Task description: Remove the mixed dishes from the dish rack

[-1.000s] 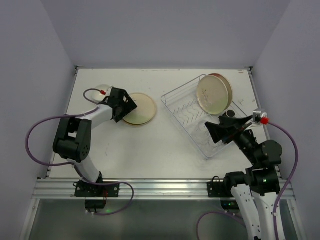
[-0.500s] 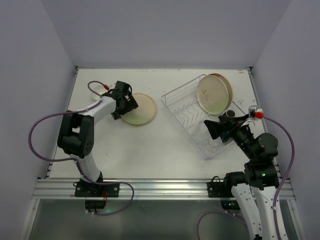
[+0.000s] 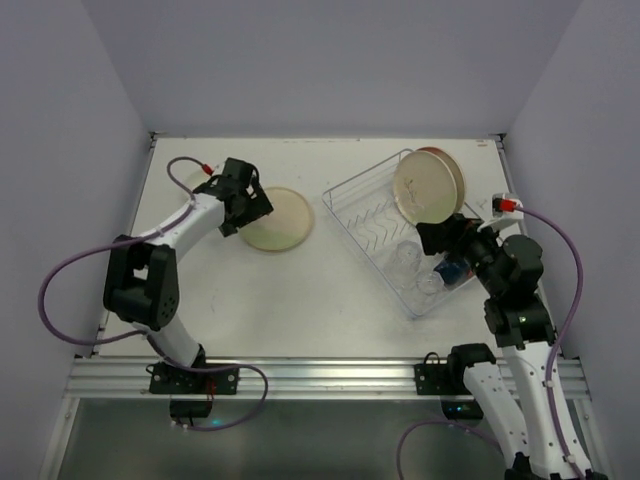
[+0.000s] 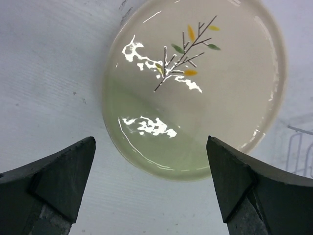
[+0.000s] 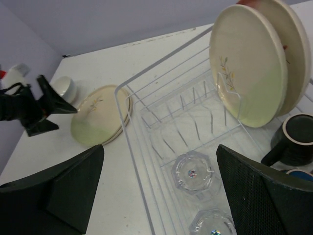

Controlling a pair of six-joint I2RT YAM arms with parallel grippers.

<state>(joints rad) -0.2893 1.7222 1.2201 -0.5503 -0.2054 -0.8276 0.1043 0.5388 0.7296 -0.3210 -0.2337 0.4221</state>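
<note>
I will move my right gripper outward and lower it open over the front plate's upper rim, since that plate leans upright in the rack [image 3: 372, 205], outward of my gripper.
The dish rack [image 3: 372, 205] stands at the right of the table. Two plates [image 5: 247, 68] lean upright at its far end. Two clear glasses [image 5: 193, 171] sit upside down on the rack floor, and a dark cup [image 5: 296, 139] stands beside them. A blue cup [image 3: 455, 270] shows in the rack from above. A green-and-cream plate with a sprig [image 4: 195, 83] tops a low stack on the table left of the rack. My left gripper [image 4: 151, 181] hangs open just short of that plate's near rim, holding nothing. My right gripper [image 5: 159, 161] is open above the rack's near end, empty.
A small white bowl [image 5: 63, 88] sits on the table behind my left gripper [image 5: 44, 105]. Walls close in the table at the back and on both sides. The rack's wire rim [image 5: 134, 161] runs under my right gripper.
My right arm has shifted toward the back, uncovering the glasses and blue cup. My left gripper has shifted slightly up and away over the stacked plate's left edge. Both stay open.
</note>
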